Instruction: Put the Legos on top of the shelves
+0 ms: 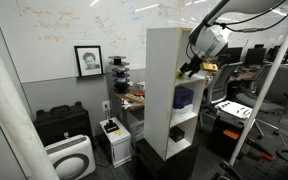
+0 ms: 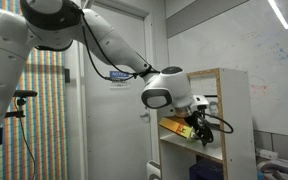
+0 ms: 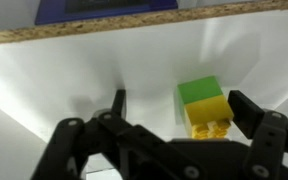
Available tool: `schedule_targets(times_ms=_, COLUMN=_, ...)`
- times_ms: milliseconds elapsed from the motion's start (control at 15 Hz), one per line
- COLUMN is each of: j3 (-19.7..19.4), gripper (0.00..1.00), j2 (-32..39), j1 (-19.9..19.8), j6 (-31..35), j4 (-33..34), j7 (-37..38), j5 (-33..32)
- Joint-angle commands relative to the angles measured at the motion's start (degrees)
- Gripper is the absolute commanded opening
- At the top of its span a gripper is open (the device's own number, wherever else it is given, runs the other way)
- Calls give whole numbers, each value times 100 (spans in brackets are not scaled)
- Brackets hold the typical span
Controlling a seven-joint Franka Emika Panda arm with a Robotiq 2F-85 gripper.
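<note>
Next, my gripper stays low in the shelves' top section (image 2: pixel 206 148) and closes both fingers around the green-and-yellow clump, as the Legos already lie between my open fingers.
The Legos (image 3: pixel 206 108) are a small clump, green on one half and yellow on the other, lying inside the top compartment of the shelves (image 1: pixel 162 90). The shelves are a tall white open-fronted unit, seen in both exterior views (image 2: pixel 231 110). My gripper (image 3: pixel 184 106) is open and reaches into that compartment. The Legos lie between its fingers, closer to the finger on the right of the picture, and neither finger visibly presses on them. In an exterior view the gripper (image 2: pixel 200 128) sits just above the yellow Legos (image 2: pixel 177 126). The top of the shelves is bare.
A dark blue boxy object (image 1: pixel 184 97) sits in the middle compartment and a small black box (image 1: pixel 177 131) in the lowest. The shelves stand on a black base (image 1: pixel 164 158). A black case (image 1: pixel 62 122) and a white appliance (image 1: pixel 72 157) stand by the wall.
</note>
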Motion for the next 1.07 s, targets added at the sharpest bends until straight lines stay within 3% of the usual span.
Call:
schedule_targets(times_ms=0, j3=289, gripper=74, j2=321, j1=-258, j6=74, j4=418, j7=-659, j5=639)
schedule_targets(times_ms=467, j3=231, gripper=19, j2=154, j1=-354, j6=81, j4=261, j7=-964, j5=577)
schedule_targets(times_ms=533, j3=180, gripper=15, j2=108, j1=-334, j6=85, j4=197, j7=-922, j5=481)
schedule_targets(times_ms=1000, j3=-404, gripper=16, j2=-695, j1=-144, j6=-190, j4=-772, j7=-447, j5=-840)
